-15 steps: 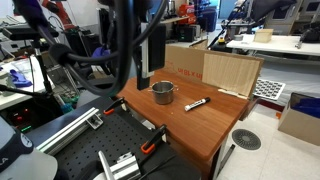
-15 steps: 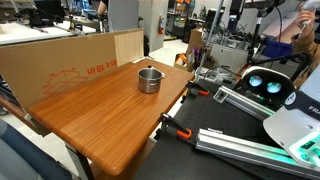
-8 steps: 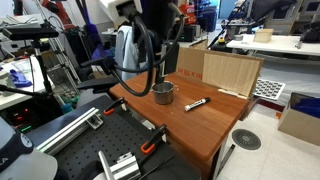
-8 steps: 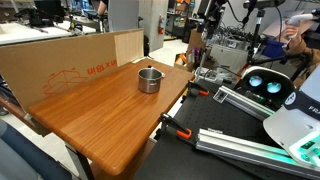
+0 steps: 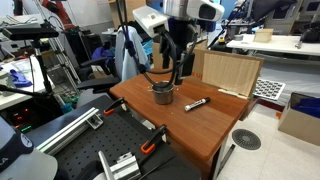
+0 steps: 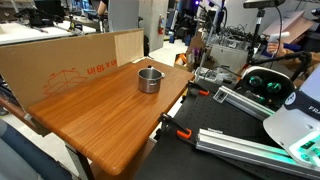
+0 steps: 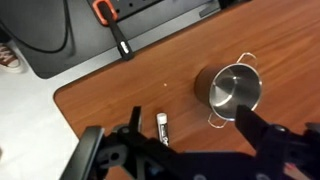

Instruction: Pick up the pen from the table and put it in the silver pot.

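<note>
The robot's open gripper needs to move down beside the silver pot (image 5: 163,93) next, until its fingers are on both sides of the pen's dark end (image 5: 206,100), because the pen lies flat on the tabletop far below.
The pen (image 5: 196,103) lies flat on the reddish-brown table (image 5: 215,130), a little to the right of the silver pot (image 5: 163,93). In the wrist view the pen (image 7: 162,128) lies left of the pot (image 7: 232,92), which stands upright with nothing visible inside. My gripper (image 5: 177,70) hangs well above the pot and pen; in the wrist view it (image 7: 198,135) is open and empty, with the pen near one finger and the pot near the other. The pot (image 6: 150,79) and table (image 6: 100,120) also show in an exterior view, where the pen does not show.
A wooden board (image 5: 231,72) and a cardboard box (image 5: 183,59) stand at the table's back edge; a large cardboard sheet (image 6: 60,65) borders it. An orange-handled clamp (image 7: 105,12) sits at the edge of the black board beside the table. Metal rails (image 5: 70,125) and cluttered benches surround the table.
The arm has swung over the table and its gripper has come down above the pot and pen. Pot and pen have not moved.
</note>
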Tool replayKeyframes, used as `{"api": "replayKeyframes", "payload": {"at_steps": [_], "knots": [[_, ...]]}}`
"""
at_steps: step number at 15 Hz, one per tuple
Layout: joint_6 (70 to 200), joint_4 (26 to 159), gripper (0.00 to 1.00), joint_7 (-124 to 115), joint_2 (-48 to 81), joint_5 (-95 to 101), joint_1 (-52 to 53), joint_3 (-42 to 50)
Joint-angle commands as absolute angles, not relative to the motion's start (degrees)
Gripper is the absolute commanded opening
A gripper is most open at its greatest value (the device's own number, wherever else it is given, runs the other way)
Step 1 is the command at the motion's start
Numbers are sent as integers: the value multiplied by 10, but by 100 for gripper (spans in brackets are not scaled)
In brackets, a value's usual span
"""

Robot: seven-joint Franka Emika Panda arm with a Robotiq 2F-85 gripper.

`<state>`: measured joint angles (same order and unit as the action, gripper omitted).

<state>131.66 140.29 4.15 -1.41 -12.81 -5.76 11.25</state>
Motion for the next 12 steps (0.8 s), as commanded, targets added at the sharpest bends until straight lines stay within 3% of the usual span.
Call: {"api": "replayKeyframes", "payload": {"at_steps": [1, 12], "knots": [[1313, 1323, 100, -6, 72, -143, -63, 93], [1372, 1160, 100, -68, 268, -127, -65, 77]]}}
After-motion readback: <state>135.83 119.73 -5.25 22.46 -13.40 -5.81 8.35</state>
